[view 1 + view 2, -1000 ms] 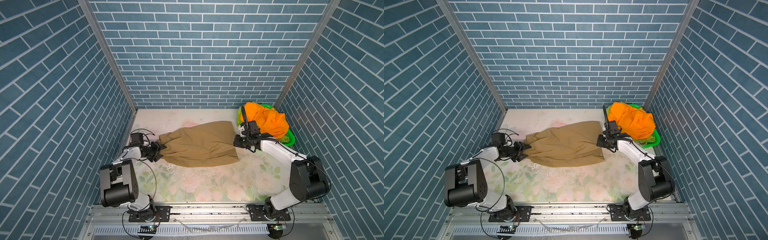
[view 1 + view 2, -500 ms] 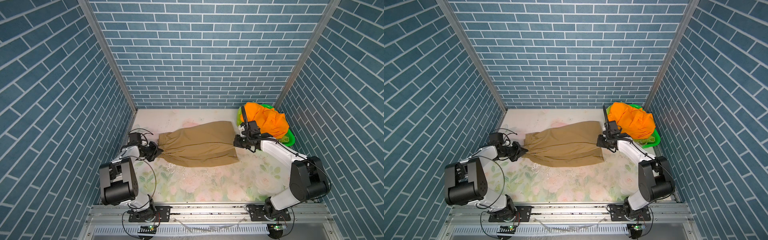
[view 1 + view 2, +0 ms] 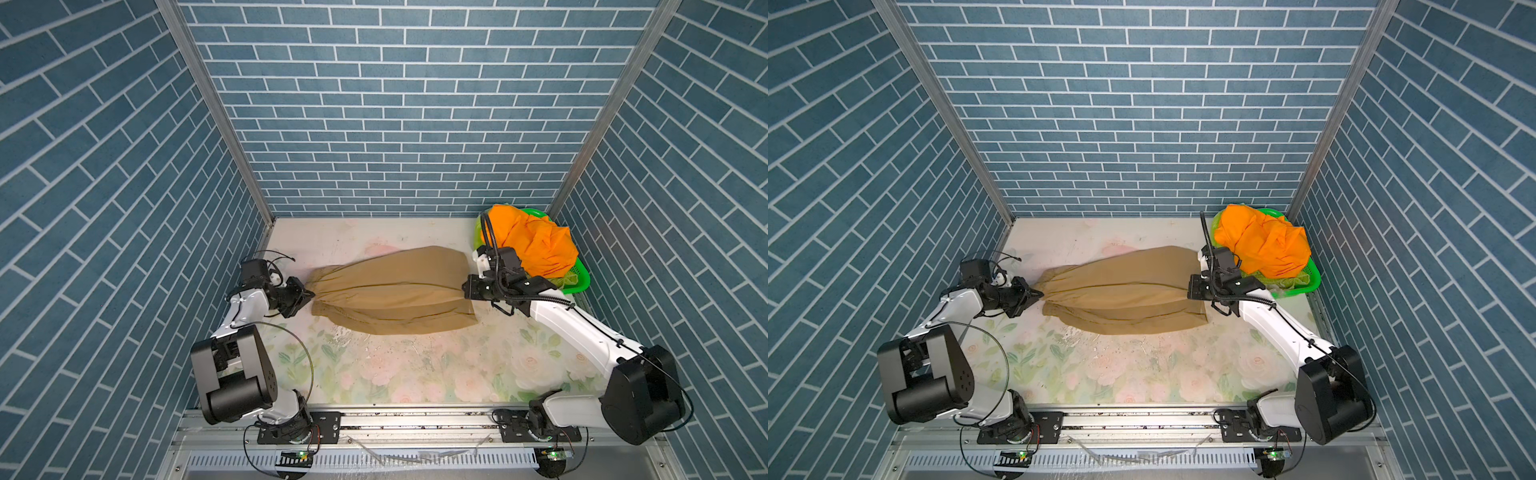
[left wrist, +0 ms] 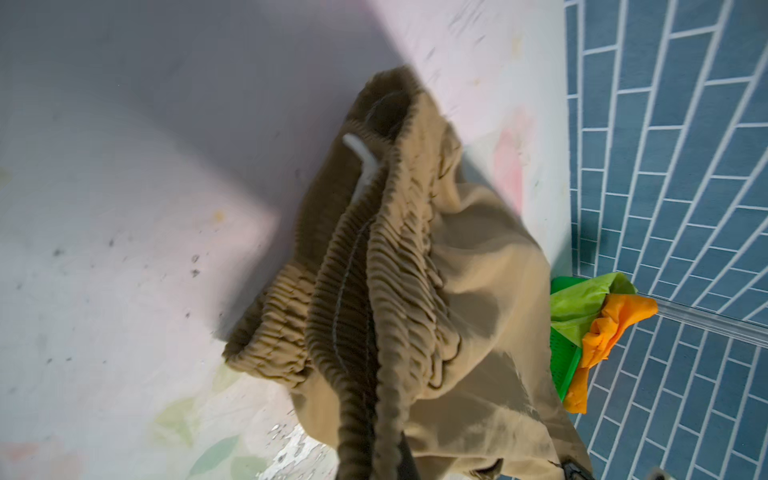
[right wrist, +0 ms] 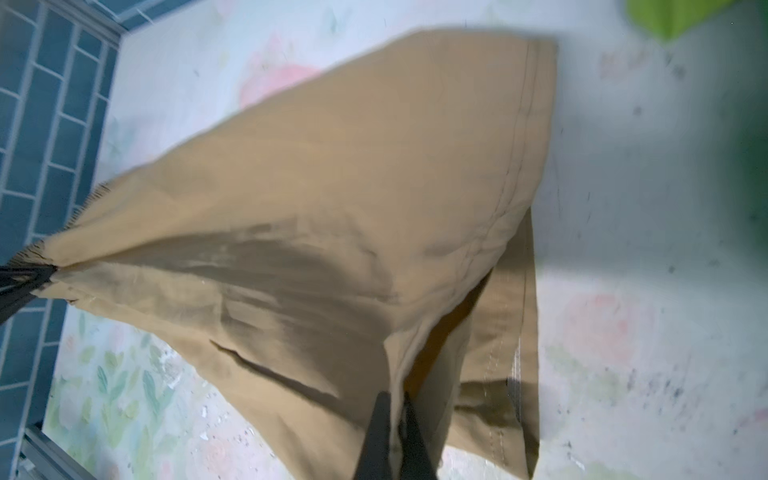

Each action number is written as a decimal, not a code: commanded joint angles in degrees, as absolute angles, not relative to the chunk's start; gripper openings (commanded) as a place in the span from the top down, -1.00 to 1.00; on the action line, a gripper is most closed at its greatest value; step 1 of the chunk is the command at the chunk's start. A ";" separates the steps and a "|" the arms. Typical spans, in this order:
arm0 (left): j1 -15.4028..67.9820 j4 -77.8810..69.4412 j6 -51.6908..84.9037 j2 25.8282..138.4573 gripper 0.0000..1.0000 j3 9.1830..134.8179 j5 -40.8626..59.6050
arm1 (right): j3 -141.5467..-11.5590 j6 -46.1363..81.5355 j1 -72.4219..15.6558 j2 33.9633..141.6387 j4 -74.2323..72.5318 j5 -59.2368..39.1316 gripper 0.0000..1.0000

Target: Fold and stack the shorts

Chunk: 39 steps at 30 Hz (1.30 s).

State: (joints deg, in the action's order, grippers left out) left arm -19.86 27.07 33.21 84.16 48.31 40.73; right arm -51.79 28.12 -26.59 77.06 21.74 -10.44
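Observation:
The robot's right gripper needs to move back and down next, lay the hem it holds over the near corner of the lower leg (image 3: 470,321) (image 5: 516,457) and let go, since that layer is uncovered.
The tan shorts (image 3: 390,291) (image 3: 1121,291) lie stretched across the middle of the table. My left gripper (image 3: 309,296) (image 3: 1038,296) is shut on their gathered elastic waistband (image 4: 374,291), which bunches over the jaws in the left wrist view. My right gripper (image 3: 464,289) (image 3: 1190,288) (image 5: 395,399) is shut on the hem end of the tan shorts (image 5: 332,187). The orange shorts (image 3: 532,245) (image 3: 1262,245) (image 4: 615,328) sit heaped in the basket at the back right, with the lime green shorts (image 4: 582,299) under them.
A green perforated basket (image 3: 579,280) (image 3: 1312,282) stands in the back right corner, just behind my right wrist. Blue brick walls close in the table on three sides. The floral table top (image 3: 415,374) runs bare toward the front rail.
My left gripper has shut on the waistband of the tan shorts, and the cloth now gathers to a point there. The right gripper has kept its hold and risen a little.

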 commanded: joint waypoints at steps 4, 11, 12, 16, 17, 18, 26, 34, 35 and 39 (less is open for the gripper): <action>-20.14 21.53 33.54 86.55 1.00 42.32 41.57 | -42.71 31.86 -26.88 77.86 19.43 -7.43 1.00; -20.16 20.38 33.42 87.67 1.00 41.08 41.16 | -39.39 32.97 -26.87 78.58 17.33 -7.45 1.00; -20.20 20.49 33.20 87.76 1.00 41.13 41.01 | -39.22 32.81 -26.96 78.53 17.56 -6.85 1.00; -20.13 20.05 33.60 88.21 1.00 41.06 41.17 | -38.68 31.60 -26.87 80.88 17.13 -5.56 1.00; -20.14 19.96 33.74 88.12 0.97 40.91 41.38 | -38.53 31.55 -26.88 81.64 16.74 -5.61 1.00; -20.07 19.96 33.67 87.78 0.80 40.79 41.52 | -38.26 31.55 -26.93 82.37 16.21 -5.70 1.00; -19.97 26.22 30.32 81.37 0.33 44.27 39.35 | -41.37 30.57 -26.92 81.95 18.48 -5.55 0.64; -19.98 37.80 23.15 78.32 -0.71 54.34 29.05 | -47.11 27.30 -26.88 75.20 27.63 -3.69 -0.37; -20.02 38.16 22.99 77.74 -0.80 55.25 28.32 | -48.24 26.86 -26.94 73.92 28.86 -3.05 -0.49; -16.08 36.63 25.69 75.38 -0.99 60.01 30.02 | -54.13 26.15 -26.81 71.90 29.50 -2.83 -0.97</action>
State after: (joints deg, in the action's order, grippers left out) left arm -18.87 35.33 25.32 77.17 56.95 30.70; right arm -50.52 27.66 -26.94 73.34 27.18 -4.23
